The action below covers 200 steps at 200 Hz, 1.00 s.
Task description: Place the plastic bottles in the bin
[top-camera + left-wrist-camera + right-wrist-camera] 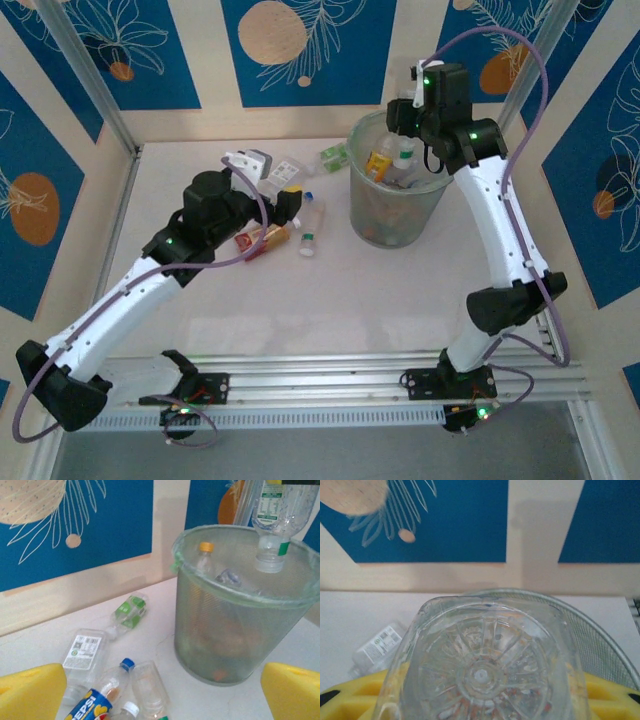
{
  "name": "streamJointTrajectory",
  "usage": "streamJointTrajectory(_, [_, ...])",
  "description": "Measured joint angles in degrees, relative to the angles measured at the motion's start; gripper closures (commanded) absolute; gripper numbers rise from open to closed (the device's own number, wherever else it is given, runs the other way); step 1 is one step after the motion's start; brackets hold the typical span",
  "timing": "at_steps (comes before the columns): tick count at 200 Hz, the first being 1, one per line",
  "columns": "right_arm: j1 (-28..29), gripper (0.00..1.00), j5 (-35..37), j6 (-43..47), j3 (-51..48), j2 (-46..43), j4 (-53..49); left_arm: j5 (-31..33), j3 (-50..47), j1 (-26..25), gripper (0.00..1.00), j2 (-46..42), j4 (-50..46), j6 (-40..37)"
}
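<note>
Next, my right gripper carries the clear bottle (482,672) down past the bin's rim, then releases it above the bottles inside.
The bin (398,190) stands at the back right of the table with several bottles inside. My right gripper (405,112) hangs over the bin's rim (600,635), shut on a clear bottle (482,672) whose ribbed base faces the wrist camera. From the left wrist, this bottle (277,510) points neck-down above the bin (240,605). My left gripper (290,205) is open with nothing between its yellow fingers (30,692), above loose bottles: a Pepsi-labelled one (97,700), a clear one (150,690), a flattened white-labelled one (85,652) and a green-labelled one (129,612).
More bottles lie left of the bin, among them an orange-labelled one (262,238) and a white-capped one (311,228). A white object (248,162) sits at the back. Blue and cream wall panels close the table's far and side edges.
</note>
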<state>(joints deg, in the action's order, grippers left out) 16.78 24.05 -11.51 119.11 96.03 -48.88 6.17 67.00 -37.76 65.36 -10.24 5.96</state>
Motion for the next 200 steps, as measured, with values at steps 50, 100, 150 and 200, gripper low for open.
streamJointTrajectory(50, [-1.7, 0.54, 0.0, -0.9, -1.9, 3.2, -5.0, 3.3, 0.0, 0.0, 0.00, 0.5, -1.6, 0.1])
streamJointTrajectory(100, [-1.8, 0.54, 0.0, 0.1, -4.0, 6.4, -6.5, 5.0, 0.0, 0.0, 0.01, 0.5, -2.3, 0.2])
streamJointTrajectory(150, [-1.8, 0.54, 2.0, 3.0, -8.9, 8.0, -5.4, 5.1, 0.0, 0.0, 0.00, 0.5, -2.7, 0.2])
streamJointTrajectory(200, [-1.8, 0.52, 4.5, 5.4, -12.9, 9.0, -2.4, 5.5, 0.0, 0.0, 0.00, 0.5, -2.7, 0.1])
